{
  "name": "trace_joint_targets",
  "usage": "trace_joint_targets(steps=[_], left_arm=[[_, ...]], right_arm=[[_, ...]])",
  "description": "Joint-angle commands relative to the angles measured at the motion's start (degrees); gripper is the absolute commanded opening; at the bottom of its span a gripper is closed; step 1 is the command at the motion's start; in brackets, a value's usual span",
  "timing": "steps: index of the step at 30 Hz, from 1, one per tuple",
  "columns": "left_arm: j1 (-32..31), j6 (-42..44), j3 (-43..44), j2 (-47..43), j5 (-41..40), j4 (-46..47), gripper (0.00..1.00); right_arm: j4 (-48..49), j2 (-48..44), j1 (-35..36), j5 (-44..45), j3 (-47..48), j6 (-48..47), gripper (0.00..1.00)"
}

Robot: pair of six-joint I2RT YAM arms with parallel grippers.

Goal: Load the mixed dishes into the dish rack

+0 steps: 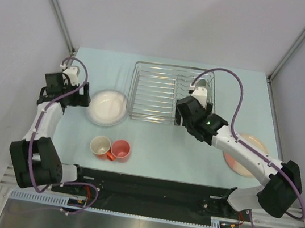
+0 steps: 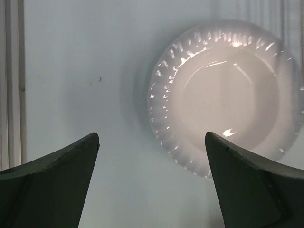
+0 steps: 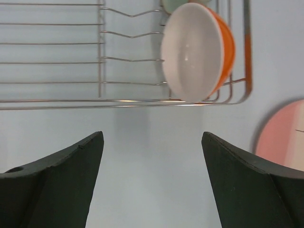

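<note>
My left gripper moves down toward the right in the top view next, tilting the fingers around the white plate's wall-side rim [image 1: 89, 108] [image 2: 156, 121].
The white plate [image 1: 107, 107] lies flat on the table left of the dish rack [image 1: 156, 91]; it also shows in the left wrist view [image 2: 228, 95]. My left gripper [image 1: 80, 99] [image 2: 152, 137] is open and empty, just left of the plate. My right gripper [image 1: 185, 114] [image 3: 152, 135] is open and empty over the table at the rack's [image 3: 71, 61] front right corner. A white bowl with an orange outside [image 3: 194, 50] stands on edge in the rack, a pale green bowl [image 3: 173, 4] behind it. The pink-and-cream plate [image 1: 246, 157] [image 3: 285, 135] lies at the right.
The pinkish cup with cream inside [image 1: 100, 146] and the orange-red mug [image 1: 120, 150] stand side by side near the front, below the white plate. The right arm crosses over part of the pink-and-cream plate. Grey walls enclose the table on three sides.
</note>
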Motion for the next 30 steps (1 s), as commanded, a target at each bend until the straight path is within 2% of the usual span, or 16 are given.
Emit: trace_joint_targets(steps=[1, 5, 11, 19, 23, 30], left_arm=[[3.38, 4.97, -1.76, 4.03, -0.31, 1.64, 0.99], [4.44, 6.2, -1.85, 8.78, 1.18, 2.26, 0.96], [4.53, 7.61, 2.1, 16.6, 7.16, -0.03, 0.93], [5.15, 8.14, 5.53, 24.07, 11.91, -0.12, 0.89], [6.11, 8.23, 7.99, 28.54, 18.21, -2.13, 0.8], [7.87, 9.02, 12.65, 35.68, 26.93, -6.97, 0.76]], right_arm=[[5.44, -0.05, 3.19, -3.59, 4.95, 2.72, 0.89], [8.43, 5.2, 8.72, -4.74, 7.67, 1.85, 0.88], [9.05, 11.1, 12.16, -6.67, 11.46, 2.37, 0.88], [9.4, 10.85, 11.55, -10.62, 11.63, 3.34, 0.89], [9.23, 10.93, 10.93, -12.55, 11.55, 4.04, 0.89], [7.65, 11.29, 10.32, -12.82, 11.55, 4.75, 0.88]])
